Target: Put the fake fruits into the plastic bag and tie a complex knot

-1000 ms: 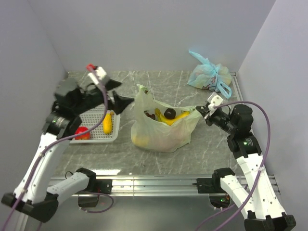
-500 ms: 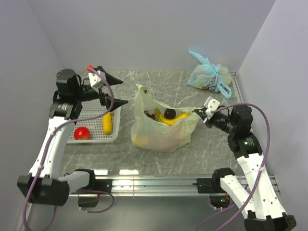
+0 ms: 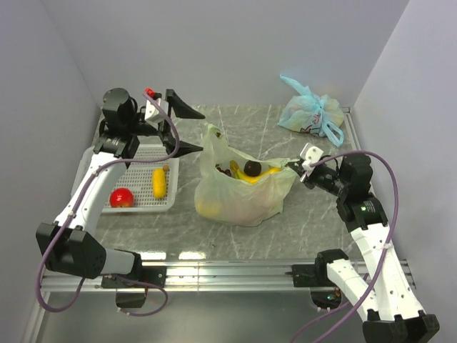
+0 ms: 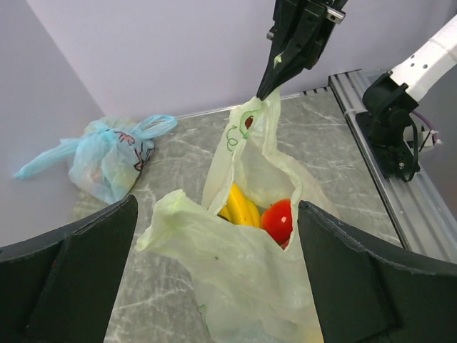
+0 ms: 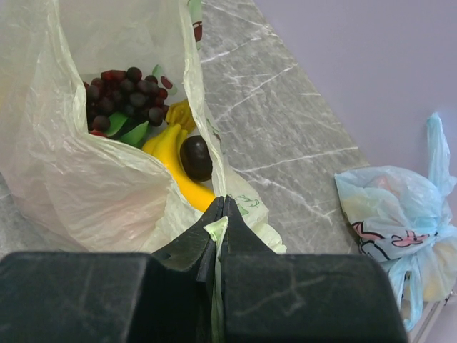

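The bag's free handle stands upright, so my left gripper moves toward it next until the fingers straddle that handle's top (image 3: 212, 133) (image 4: 170, 216), then closes them.
The pale green plastic bag (image 3: 239, 193) stands open mid-table with bananas (image 3: 258, 175), dark grapes (image 5: 118, 96) and a red fruit (image 4: 278, 220) inside. My right gripper (image 3: 294, 166) is shut on the bag's right handle (image 5: 216, 230), pinched between its fingertips, and holds that side up. My left gripper (image 3: 191, 130) is open and empty, raised just left of the bag's upright left handle (image 3: 212, 136). A red apple (image 3: 121, 197) and a yellow-orange fruit (image 3: 159, 183) lie in the white tray (image 3: 143, 204). No knot shows on the green bag.
A light blue tied bag (image 3: 311, 113) lies at the back right corner, also in the left wrist view (image 4: 107, 153). Walls close in the table at the back and both sides. A metal rail (image 3: 228, 271) runs along the near edge.
My left arm has come down from over the tray and right toward the bag, its jaws still open. My right gripper has kept its hold on the handle, almost still.
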{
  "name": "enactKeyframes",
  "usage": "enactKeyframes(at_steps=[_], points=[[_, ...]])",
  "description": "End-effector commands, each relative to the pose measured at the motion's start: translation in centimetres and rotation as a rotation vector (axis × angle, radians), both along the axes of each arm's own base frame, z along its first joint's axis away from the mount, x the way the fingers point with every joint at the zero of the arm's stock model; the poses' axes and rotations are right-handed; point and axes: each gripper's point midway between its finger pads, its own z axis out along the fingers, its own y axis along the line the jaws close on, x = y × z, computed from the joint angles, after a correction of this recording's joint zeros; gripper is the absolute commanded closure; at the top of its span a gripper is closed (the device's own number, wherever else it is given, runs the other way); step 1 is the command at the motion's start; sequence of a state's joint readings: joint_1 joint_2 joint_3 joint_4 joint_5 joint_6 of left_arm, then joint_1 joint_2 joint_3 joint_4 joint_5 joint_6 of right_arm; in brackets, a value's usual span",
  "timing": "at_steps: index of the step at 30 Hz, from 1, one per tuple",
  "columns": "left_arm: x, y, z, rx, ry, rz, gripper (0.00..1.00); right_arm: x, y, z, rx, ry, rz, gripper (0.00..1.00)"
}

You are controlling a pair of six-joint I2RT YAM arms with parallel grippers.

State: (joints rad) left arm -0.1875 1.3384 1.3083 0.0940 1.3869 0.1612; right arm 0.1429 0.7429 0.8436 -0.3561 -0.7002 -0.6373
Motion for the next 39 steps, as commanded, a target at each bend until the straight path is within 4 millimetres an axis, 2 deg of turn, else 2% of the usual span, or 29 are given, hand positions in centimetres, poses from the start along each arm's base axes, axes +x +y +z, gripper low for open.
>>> enactKeyframes(at_steps=[1,8,22,25,27,29,30,32,33,34,35,37,38,39], points=[[-0.6,-0.7,1.0,-0.013,-0.068,-0.058,0.01,0.1,0.0,2.0,-0.008,-0.065,0.012,1.00],[1.5,-1.7,0.5,-0.018,-0.079,-0.081,0.01,-0.3,0.3,1.9,-0.020,-0.081,0.040,1.00],[0.4,-4.5,-4.3,0.030,0.073,-0.253,0.02,-0.5,0.4,1.9,-0.024,-0.085,0.055,1.00],[-0.1,-5.1,-4.1,0.035,0.105,-0.287,0.25,-0.4,0.4,2.1,-0.015,-0.088,0.055,1.00],[-0.5,-5.5,-3.3,0.039,0.132,-0.299,0.57,-0.4,0.5,2.4,-0.004,-0.091,0.056,1.00],[-0.7,-5.7,-2.1,0.043,0.154,-0.282,0.99,-0.6,0.6,2.9,0.020,-0.091,0.050,1.00],[-1.1,-5.7,-1.7,0.051,0.216,-0.272,1.00,-0.7,0.6,3.4,0.040,-0.092,0.045,1.00],[-1.6,-5.4,-0.4,0.042,0.216,-0.223,0.99,-0.5,0.6,4.6,0.073,-0.108,0.025,1.00],[-1.1,-5.1,0.3,0.031,0.305,-0.149,0.99,-0.3,0.5,5.2,0.104,-0.090,0.001,1.00],[-0.9,-4.7,0.9,0.014,0.316,-0.117,1.00,-0.2,0.4,5.7,0.117,-0.089,-0.014,1.00],[-1.3,-4.1,2.6,-0.029,0.344,-0.073,0.99,-0.1,0.2,6.4,0.129,-0.090,-0.031,1.00],[0.6,-2.6,4.6,-0.103,0.369,0.069,0.99,0.4,-0.3,8.4,0.168,-0.091,-0.078,1.00],[0.4,-1.8,6.4,-0.128,0.360,0.115,0.99,0.4,-0.4,8.9,0.172,-0.089,-0.083,1.00],[1.2,-0.9,7.3,-0.152,0.360,0.188,0.99,0.6,-0.6,10.5,0.179,-0.114,-0.089,1.00]])
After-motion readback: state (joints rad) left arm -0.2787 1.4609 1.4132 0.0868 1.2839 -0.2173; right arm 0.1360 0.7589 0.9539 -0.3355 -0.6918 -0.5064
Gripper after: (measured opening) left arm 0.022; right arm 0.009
